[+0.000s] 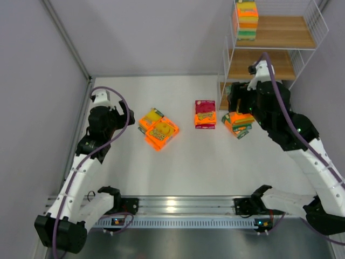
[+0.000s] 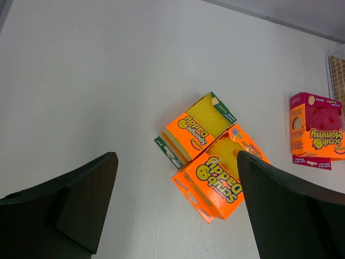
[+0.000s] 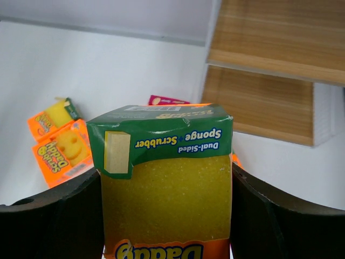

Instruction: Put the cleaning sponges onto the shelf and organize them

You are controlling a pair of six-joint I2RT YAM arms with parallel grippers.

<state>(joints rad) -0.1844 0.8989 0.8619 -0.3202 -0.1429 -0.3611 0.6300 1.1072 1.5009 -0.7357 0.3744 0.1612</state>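
Bare wood lies free beside the stack on the shelf's top board (image 1: pixel 274 34). My right gripper will next move the yellow sponge pack up and outward and let go of it there.
My right gripper (image 1: pixel 237 108) (image 3: pixel 166 216) is shut on a yellow sponge pack with a green top edge (image 3: pixel 164 189), held well above the table in front of the wooden shelf (image 1: pixel 280 32) (image 3: pixel 269 32). Orange and green packs (image 1: pixel 239 125) show just below it. A stack of packs (image 1: pixel 247 19) stands on the shelf's top board. Two orange packs (image 1: pixel 159 129) (image 2: pixel 215 162) lie together on the table, and a magenta-topped pack (image 1: pixel 205 113) (image 2: pixel 315 127) lies to their right. My left gripper (image 1: pixel 127 115) (image 2: pixel 175 178) is open and empty, above the table just left of the two orange packs.
A grey wall and a metal post (image 1: pixel 64 38) bound the table on the left. The shelf's white wire frame (image 1: pixel 318 21) stands at the far right corner. The arm bases sit on a rail (image 1: pixel 178 208) at the near edge.
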